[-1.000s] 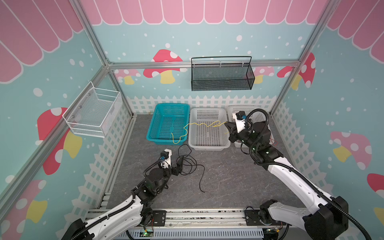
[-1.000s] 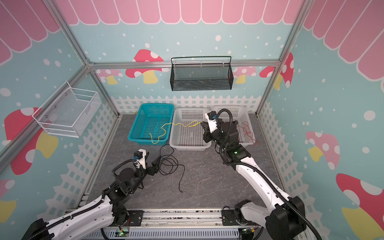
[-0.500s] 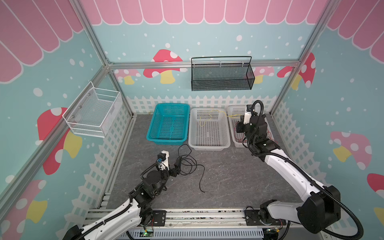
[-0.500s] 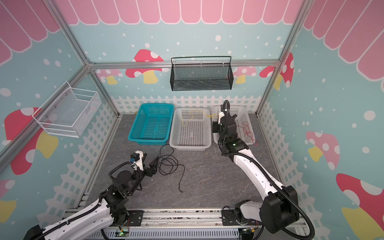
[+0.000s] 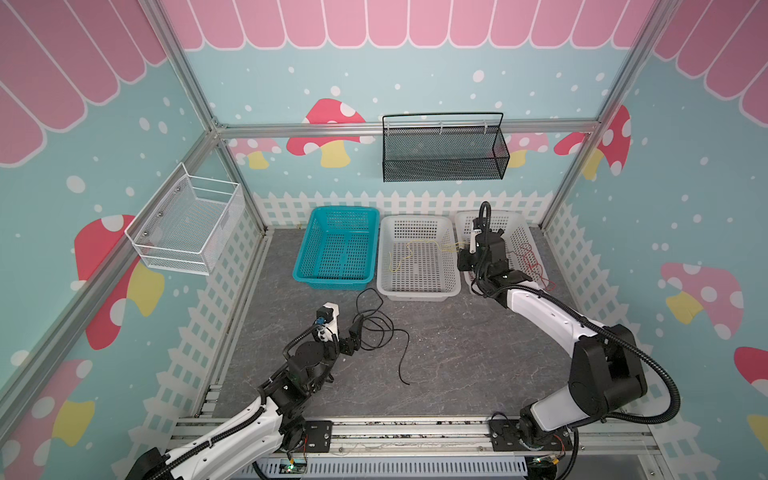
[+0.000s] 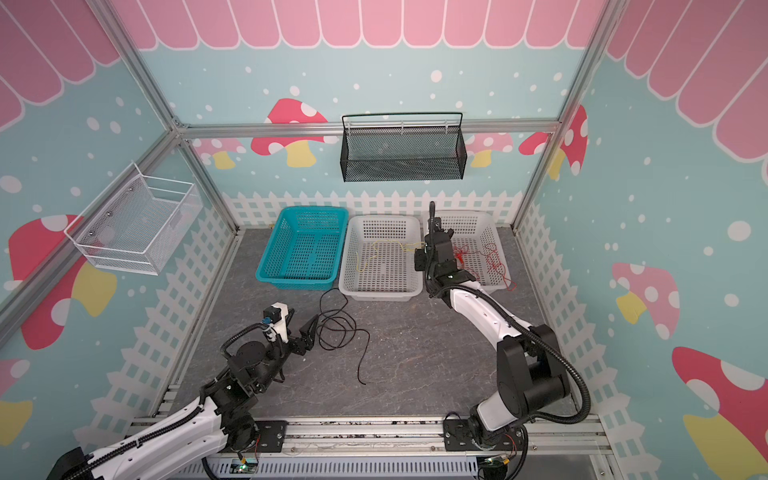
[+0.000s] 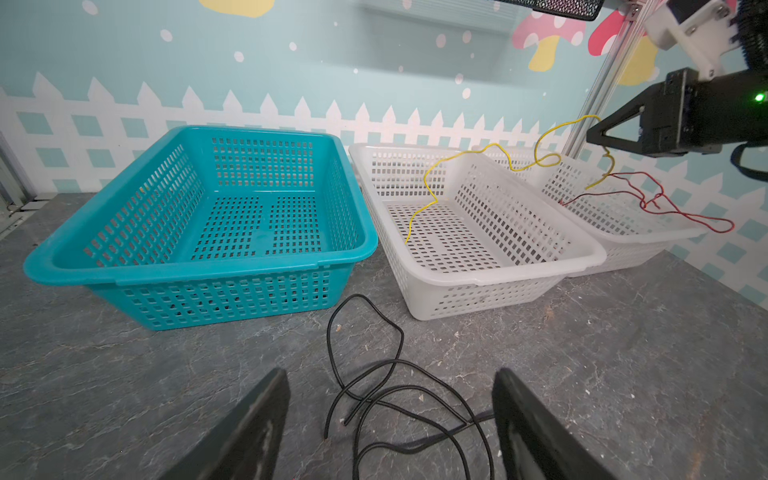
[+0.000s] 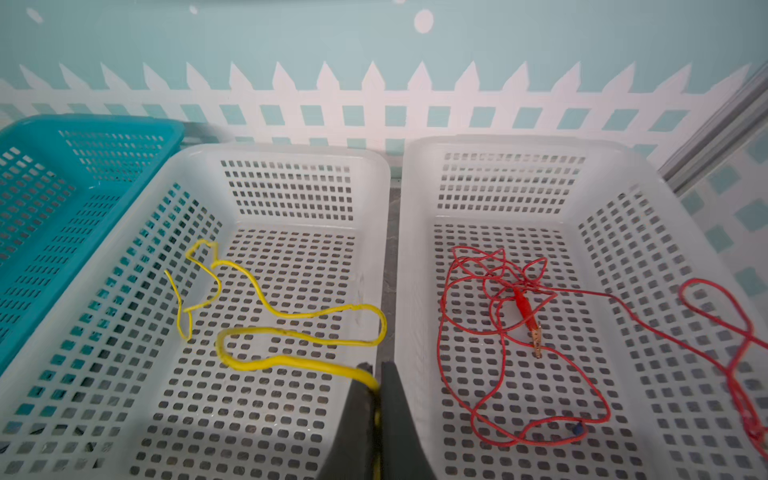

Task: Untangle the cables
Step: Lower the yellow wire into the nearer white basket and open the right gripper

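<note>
My right gripper is holding the yellow cable and will next move back and down over the near end of the middle white basket (image 5: 417,293) to release it, because the cable's tail already lies there.
My right gripper (image 8: 376,368) is shut on the yellow cable (image 8: 286,360), above the gap between the two white baskets (image 5: 460,248). From its fingers the yellow cable (image 5: 432,242) trails in kinks into the middle white basket (image 5: 417,293). A tangled red cable (image 8: 525,307) with a clip lies in the right white basket (image 5: 517,216), one loop hanging over its rim. The black cable (image 7: 361,296) lies in loose loops on the grey floor (image 5: 370,290). My left gripper (image 7: 390,374) is open well above the floor, a finger on either side of those loops (image 6: 308,334), touching nothing.
An empty teal basket (image 5: 303,249) stands left of the white ones along the back fence. A black mesh shelf (image 5: 442,153) hangs on the back wall and a white wire basket (image 5: 187,224) on the left wall. Bare grey floor (image 5: 478,353) lies between the arms.
The yellow cable's far end, earlier stretched to the teal basket's front, has been drawn into the middle white basket as the right gripper swung right and back. The left arm barely moved.
</note>
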`<action>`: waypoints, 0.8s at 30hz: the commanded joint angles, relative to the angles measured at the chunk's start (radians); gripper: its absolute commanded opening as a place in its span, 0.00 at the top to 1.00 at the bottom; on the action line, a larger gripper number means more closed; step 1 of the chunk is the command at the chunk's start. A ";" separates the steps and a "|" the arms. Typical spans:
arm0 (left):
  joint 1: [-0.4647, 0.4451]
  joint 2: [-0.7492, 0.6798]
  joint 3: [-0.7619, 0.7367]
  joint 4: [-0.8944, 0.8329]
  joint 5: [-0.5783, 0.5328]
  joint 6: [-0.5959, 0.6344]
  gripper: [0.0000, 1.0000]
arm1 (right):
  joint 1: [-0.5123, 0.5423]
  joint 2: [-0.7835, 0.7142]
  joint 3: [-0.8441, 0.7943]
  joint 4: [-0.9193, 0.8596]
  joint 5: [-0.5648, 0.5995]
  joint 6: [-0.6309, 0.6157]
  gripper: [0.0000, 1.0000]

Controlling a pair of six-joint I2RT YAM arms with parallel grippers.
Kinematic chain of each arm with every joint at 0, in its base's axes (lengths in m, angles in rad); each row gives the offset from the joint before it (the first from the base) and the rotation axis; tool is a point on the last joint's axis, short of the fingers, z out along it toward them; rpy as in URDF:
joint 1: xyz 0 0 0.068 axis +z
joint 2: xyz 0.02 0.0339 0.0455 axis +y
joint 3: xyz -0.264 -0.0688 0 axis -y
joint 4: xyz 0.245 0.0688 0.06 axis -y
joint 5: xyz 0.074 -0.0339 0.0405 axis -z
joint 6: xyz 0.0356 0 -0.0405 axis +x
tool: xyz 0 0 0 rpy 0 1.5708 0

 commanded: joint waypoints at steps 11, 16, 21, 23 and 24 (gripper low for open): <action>0.006 -0.030 -0.032 -0.018 -0.022 -0.021 0.23 | -0.001 0.054 -0.061 0.044 -0.218 0.080 0.98; 0.006 -0.037 -0.035 -0.021 -0.022 -0.029 0.23 | 0.000 0.068 -0.088 0.053 -0.263 0.094 0.97; 0.006 -0.044 -0.037 -0.030 -0.025 -0.030 0.23 | 0.000 0.079 -0.126 0.055 -0.269 0.099 0.97; 0.005 -0.043 -0.038 -0.028 -0.026 -0.030 0.23 | 0.001 0.078 -0.136 0.060 -0.275 0.097 0.93; 0.006 -0.043 -0.038 -0.028 -0.028 -0.030 0.23 | 0.000 0.076 -0.141 0.061 -0.277 0.095 0.93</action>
